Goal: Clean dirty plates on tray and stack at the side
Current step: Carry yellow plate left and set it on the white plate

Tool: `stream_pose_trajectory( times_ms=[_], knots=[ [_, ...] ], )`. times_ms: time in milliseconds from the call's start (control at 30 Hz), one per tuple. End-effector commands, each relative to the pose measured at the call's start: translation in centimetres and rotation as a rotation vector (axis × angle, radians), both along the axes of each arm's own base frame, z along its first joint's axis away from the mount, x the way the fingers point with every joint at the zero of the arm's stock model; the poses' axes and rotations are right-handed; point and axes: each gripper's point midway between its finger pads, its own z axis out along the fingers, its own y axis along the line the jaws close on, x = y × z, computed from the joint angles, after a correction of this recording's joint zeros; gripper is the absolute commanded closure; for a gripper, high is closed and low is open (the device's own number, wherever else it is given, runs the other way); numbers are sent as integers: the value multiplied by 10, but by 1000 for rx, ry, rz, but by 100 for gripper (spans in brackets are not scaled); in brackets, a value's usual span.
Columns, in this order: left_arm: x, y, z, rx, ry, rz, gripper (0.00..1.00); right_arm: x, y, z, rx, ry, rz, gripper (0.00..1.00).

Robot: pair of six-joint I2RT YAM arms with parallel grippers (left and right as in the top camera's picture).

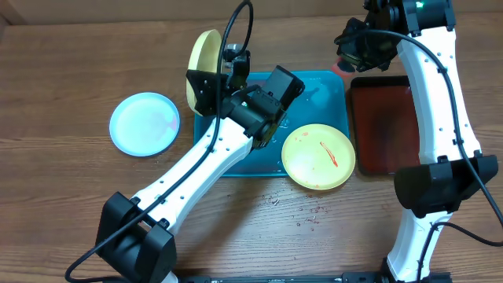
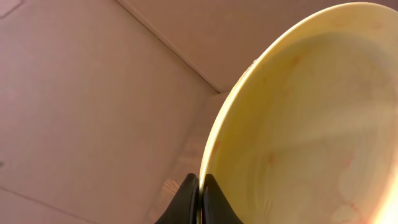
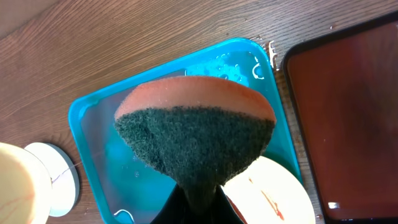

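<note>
The white plate lies below my left gripper, to its left in the overhead view. I should move the gripper over it, turn the on-edge plate flat, lower it and let go.
My left gripper is shut on the rim of a pale yellow plate, held on edge above the turquoise tray's left end; it shows in the overhead view too. A second yellow plate with a red sauce streak lies on the tray's front right corner. The white plate with a light-blue rim lies on the table left of the tray. My right gripper is shut on a green-and-orange sponge, held high over the tray's back right corner.
A dark-red tray with a black rim lies right of the turquoise tray. Water drops sit in the turquoise tray. Red specks lie on the wooden table in front of it. My left arm crosses the tray's front left.
</note>
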Motion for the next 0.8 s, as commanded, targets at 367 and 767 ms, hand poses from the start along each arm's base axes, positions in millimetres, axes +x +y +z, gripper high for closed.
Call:
stream_pose_trajectory(
  times_ms=[367,767],
  knots=[
    [13,-45,-80,-460,373,-275,96,-1,0,6,-6,-16,10,96],
    [26,-8,-124,-1088,600,-364,96,-7,-2,4,-14,8,9,96]
  ],
)
